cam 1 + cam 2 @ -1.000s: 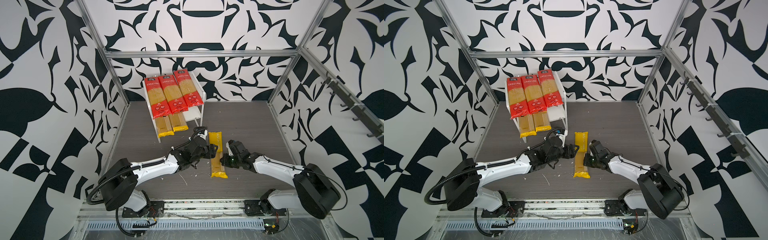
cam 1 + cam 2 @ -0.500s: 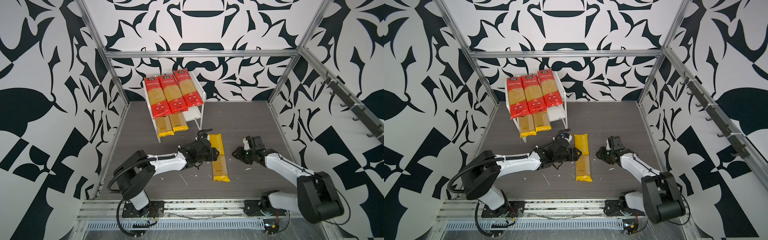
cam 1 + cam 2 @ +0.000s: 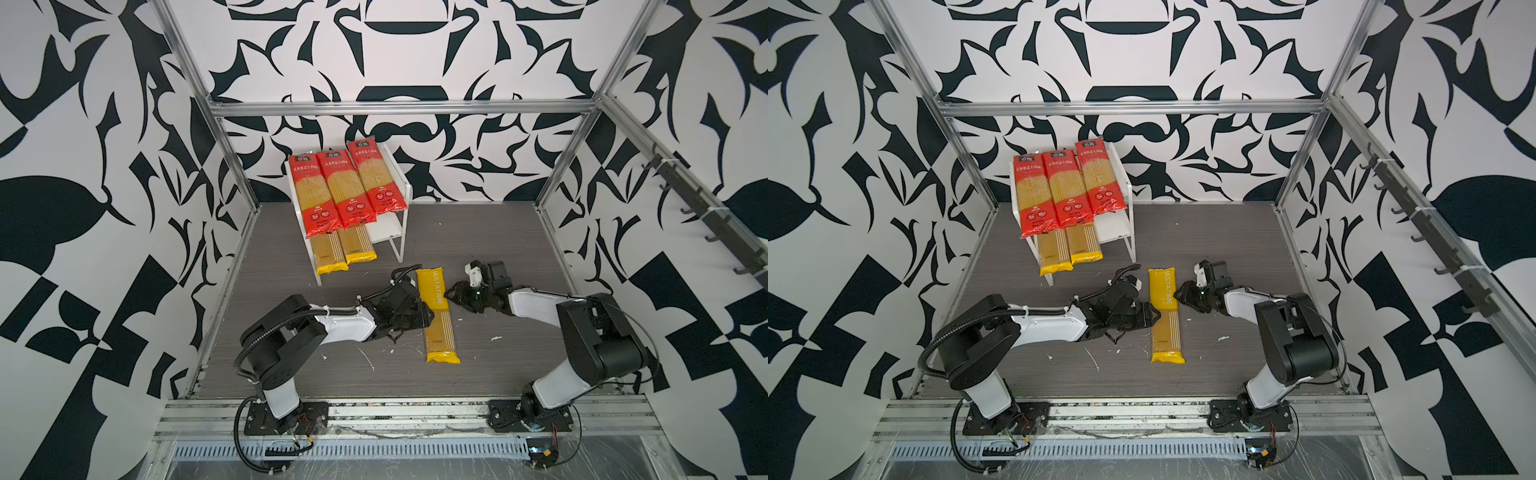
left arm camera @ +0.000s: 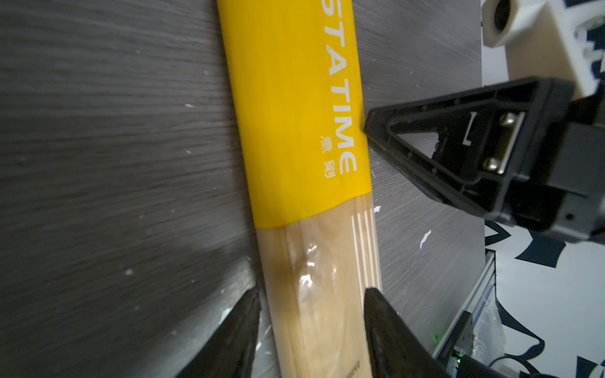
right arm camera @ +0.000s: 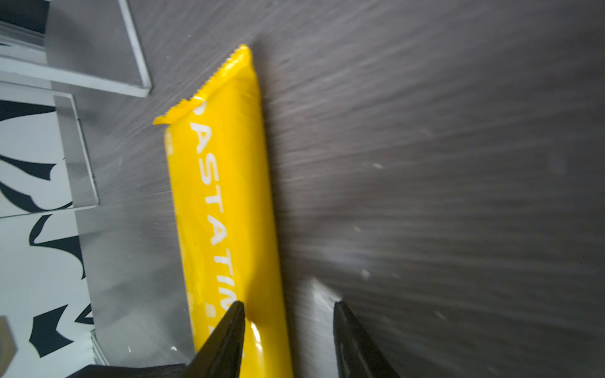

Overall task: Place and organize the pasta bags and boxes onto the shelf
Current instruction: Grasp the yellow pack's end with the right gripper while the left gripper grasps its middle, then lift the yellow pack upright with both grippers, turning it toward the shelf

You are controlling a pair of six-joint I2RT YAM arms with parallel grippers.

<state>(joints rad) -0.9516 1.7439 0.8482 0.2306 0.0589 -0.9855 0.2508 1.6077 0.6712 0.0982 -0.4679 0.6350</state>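
Note:
My open fingers are on both sides of the lettered half's long edge, so my right gripper will move gently across toward the pack and close on the yellow film's edge (image 3: 444,291) (image 5: 274,331).
One yellow PASTATIME pack (image 3: 437,320) (image 3: 1166,320) lies lengthwise on the dark floor in front of the shelf (image 3: 397,185) (image 3: 1124,183). My left gripper (image 3: 424,319) (image 4: 311,327) stands open astride the pack's clear middle (image 4: 314,288), fingers close on both sides. From the other side my right gripper (image 3: 451,297) (image 5: 288,311) is open at the pack's lettered half (image 5: 226,203), one finger (image 4: 474,99) at its edge. Three red packs (image 3: 345,189) lie on the top board, two yellow packs (image 3: 343,251) on the lower one.
To the right of the two yellow packs, the lower board (image 3: 384,232) is bare. White scraps (image 3: 368,359) dot the floor. Aluminium posts (image 3: 232,166) and patterned walls close in the workspace, and a hook rail (image 3: 698,203) runs along the right wall.
My right gripper let go of the yellow pack, drew back to the right, then returned to its upper right edge. My left jaws have narrowed around the pack's middle. The pack has turned slightly.

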